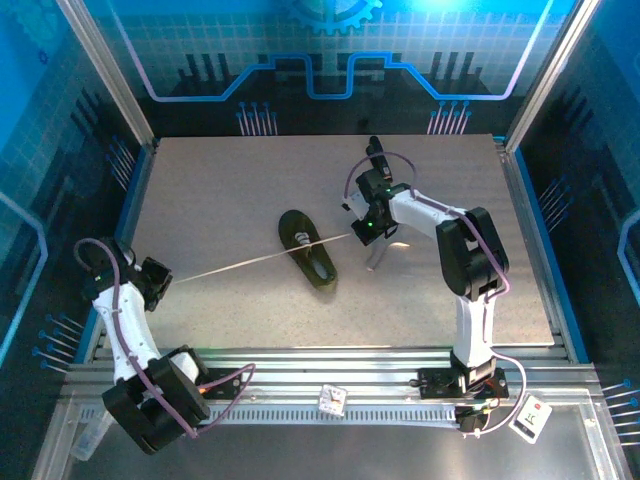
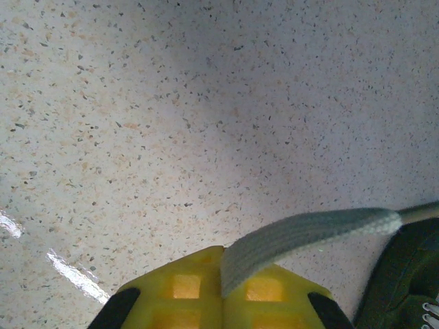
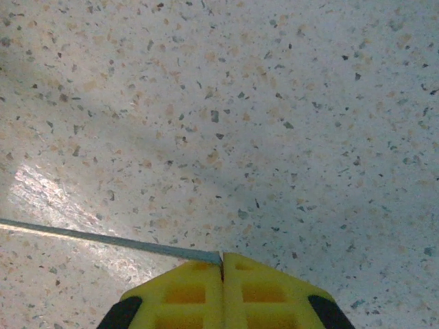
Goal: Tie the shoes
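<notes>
Both laces are already straight and tight, so my left gripper will go down toward the shoe (image 1: 307, 250) next. Then it will let go of the lace's flat end over the speckled tabletop.
A dark olive-green flat shoe (image 1: 307, 250) lies near the table's middle, its edge also at the lower right of the left wrist view (image 2: 405, 274). One whitish-grey lace (image 1: 235, 264) runs taut from the shoe leftward to my left gripper (image 1: 165, 281), which is shut on the lace's flat end (image 2: 302, 236). The other lace (image 1: 335, 238) stretches right to my right gripper (image 1: 368, 232), whose yellow fingers (image 3: 254, 291) are shut on the thin lace (image 3: 103, 238). Both laces are pulled straight, away from each other.
The speckled table (image 1: 240, 180) is bordered by blue rails at left and right and an aluminium frame at the front. A small white card (image 1: 333, 400) and a white tag (image 1: 530, 417) lie on the front frame.
</notes>
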